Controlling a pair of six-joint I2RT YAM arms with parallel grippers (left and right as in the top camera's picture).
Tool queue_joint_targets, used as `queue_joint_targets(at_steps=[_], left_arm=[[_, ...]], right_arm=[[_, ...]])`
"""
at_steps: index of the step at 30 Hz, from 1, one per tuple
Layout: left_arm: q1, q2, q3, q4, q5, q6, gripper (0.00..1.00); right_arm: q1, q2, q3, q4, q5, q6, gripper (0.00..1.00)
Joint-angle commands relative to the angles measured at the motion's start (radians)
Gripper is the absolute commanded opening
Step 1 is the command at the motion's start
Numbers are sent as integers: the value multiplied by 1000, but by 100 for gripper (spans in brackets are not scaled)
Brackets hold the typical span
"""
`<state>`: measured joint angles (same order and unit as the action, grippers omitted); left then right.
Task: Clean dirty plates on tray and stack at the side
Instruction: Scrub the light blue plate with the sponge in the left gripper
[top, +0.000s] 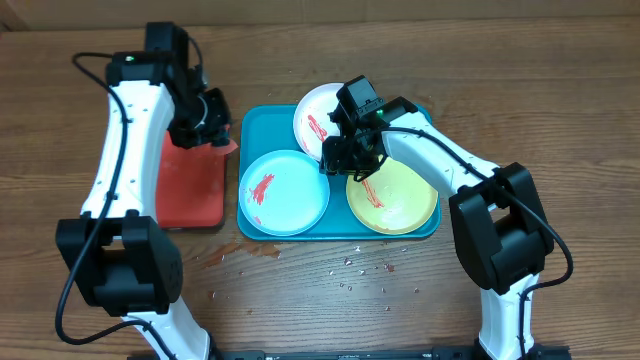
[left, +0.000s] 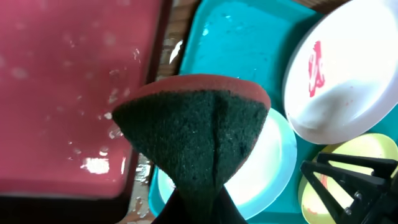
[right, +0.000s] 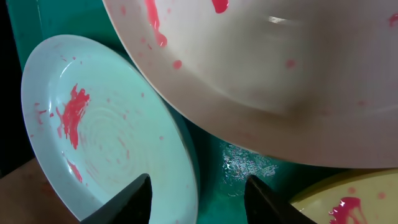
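My left gripper holds the sponge (left: 193, 130) and will next move across, to the right in the overhead view, and down onto the middle of the smeared light blue plate (left: 252, 171). Then it will release the sponge.
The turquoise tray (top: 255, 125) holds three plates smeared with red sauce: white (top: 315, 120) at the back, light blue (top: 285, 192) front left, yellow-green (top: 395, 198) front right. My right gripper (top: 347, 160) is open and empty, low over the tray's middle between the plates; in the right wrist view its fingers (right: 199, 202) straddle the light blue plate's (right: 106, 130) rim and bare tray (right: 242, 162), under the white plate's (right: 267, 62) edge. My left gripper (top: 207, 120) is shut on a red-and-green sponge (left: 193, 130) over the gap beside the tray's left edge.
A smaller red tray (top: 190, 185), wet in the left wrist view (left: 62, 93), lies left of the turquoise tray. Small white crumbs or droplets (top: 350, 265) are scattered on the wooden table in front of the trays.
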<state>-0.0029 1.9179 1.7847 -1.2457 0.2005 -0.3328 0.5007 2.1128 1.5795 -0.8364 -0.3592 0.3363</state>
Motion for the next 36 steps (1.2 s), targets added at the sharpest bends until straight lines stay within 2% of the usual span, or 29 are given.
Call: queue_joint_targets(at_steps=[1,10,15,23,30,34,36], left_arm=[[-16,8,-6,10,-26,10,4],[-31,8,-36,13,11,4,4],[-70,8,-146,60,68,4,4],[-175,8,-348,267,91,43,4],[-254,8,-449,411,30,37,5],[-264,8,-464,414,25,38,13],[-264,8,-470,413,24,38,26]], right_arm=[[18,26,-8,8,0,2,50],[66,72,-8,14,71,26,49],[66,72,-8,16,72,28,22],[66,72,-8,20,97,28,22],[65,72,-8,23,97,28,22],[65,72,-8,23,97,28,23],[65,72,-8,23,97,28,23]])
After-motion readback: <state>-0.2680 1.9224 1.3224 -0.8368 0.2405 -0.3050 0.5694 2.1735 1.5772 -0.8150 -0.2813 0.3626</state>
